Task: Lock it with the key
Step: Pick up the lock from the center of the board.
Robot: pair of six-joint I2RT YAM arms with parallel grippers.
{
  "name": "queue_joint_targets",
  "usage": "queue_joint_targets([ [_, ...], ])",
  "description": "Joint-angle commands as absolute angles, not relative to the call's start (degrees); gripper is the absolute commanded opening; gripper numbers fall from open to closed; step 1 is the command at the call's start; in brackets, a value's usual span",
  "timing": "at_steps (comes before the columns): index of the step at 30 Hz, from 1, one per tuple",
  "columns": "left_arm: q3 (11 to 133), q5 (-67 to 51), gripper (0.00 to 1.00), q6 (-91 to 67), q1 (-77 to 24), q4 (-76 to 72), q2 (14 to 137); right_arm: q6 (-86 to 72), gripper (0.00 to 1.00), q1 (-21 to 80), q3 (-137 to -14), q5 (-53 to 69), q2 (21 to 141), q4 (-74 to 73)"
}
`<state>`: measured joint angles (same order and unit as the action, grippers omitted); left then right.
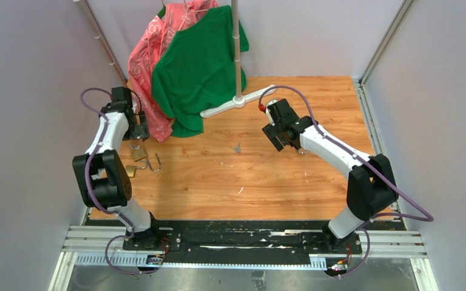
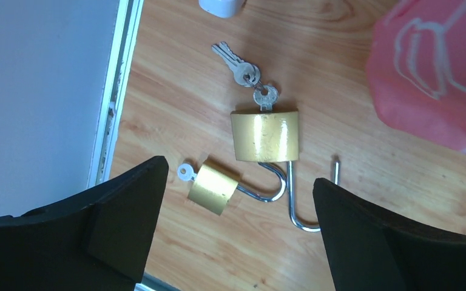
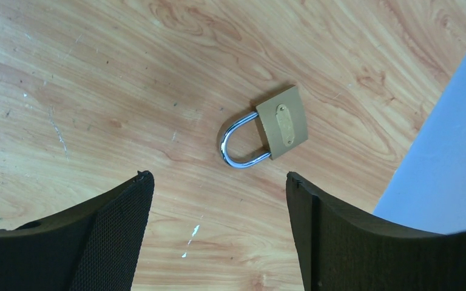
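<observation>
The larger padlock's shackle is swung open with keys in its keyhole. Next, my left gripper will go down and close around the larger padlock's brass body [image 2: 266,136], because its shackle is open.
A small silvery key cluster [image 1: 237,147] lies loose mid-table, between the arms. My left gripper [image 1: 138,130] is open and empty above two brass padlocks. In the left wrist view it [image 2: 238,173] hangs over a larger padlock [image 2: 264,135] with its shackle [image 2: 297,206] swung open and a bunch of keys [image 2: 243,68] in its keyhole. A smaller padlock [image 2: 213,186] has one key [image 2: 185,173] in it. My right gripper [image 3: 218,176] is open and empty above a third padlock [image 3: 282,123], whose shackle is closed.
A garment stand with a white base [image 1: 233,103] carries a green shirt [image 1: 197,60] and a pink garment [image 1: 148,54] at the back. Pink cloth [image 2: 437,66] lies close to the padlocks. Grey walls close in left and right.
</observation>
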<state>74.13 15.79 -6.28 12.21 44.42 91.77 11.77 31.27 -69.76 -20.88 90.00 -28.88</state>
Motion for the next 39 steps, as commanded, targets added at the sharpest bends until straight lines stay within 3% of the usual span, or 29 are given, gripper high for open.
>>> queue_joint_targets([
  [1,71.57,19.00,1.00,-7.63,12.46,38.43,92.32,10.25,0.82,32.15,-68.79,-19.01,90.63,-31.60],
  [9,63.99,23.51,1.00,-13.98,12.44,28.68,98.67,7.78,0.79,32.70,-73.21,-17.23,91.19,-38.91],
  [17,61.36,20.57,0.96,-18.18,11.88,24.94,102.72,5.67,0.78,37.79,-80.28,-26.12,92.82,-46.97],
  [25,63.72,18.98,0.89,-21.40,10.54,32.48,104.73,7.41,0.77,40.50,-82.35,-31.97,93.89,-49.67],
  [28,64.12,13.79,0.81,-23.75,10.46,34.37,105.36,7.78,0.77,40.60,-81.83,-32.54,92.74,-49.47],
  [31,65.15,4.77,0.62,-22.93,10.06,35.21,108.22,8.64,0.77,40.57,-80.59,-33.54,90.94,-48.58],
  [34,64.07,5.91,0.61,-20.06,5.31,35.32,108.13,9.66,0.77,40.55,-79.01,-35.29,88.90,-47.70],
  [39,58.30,5.40,0.47,-19.04,-1.42,33.51,104.30,10.77,0.77,40.58,-75.79,-36.86,86.50,-45.66],
])
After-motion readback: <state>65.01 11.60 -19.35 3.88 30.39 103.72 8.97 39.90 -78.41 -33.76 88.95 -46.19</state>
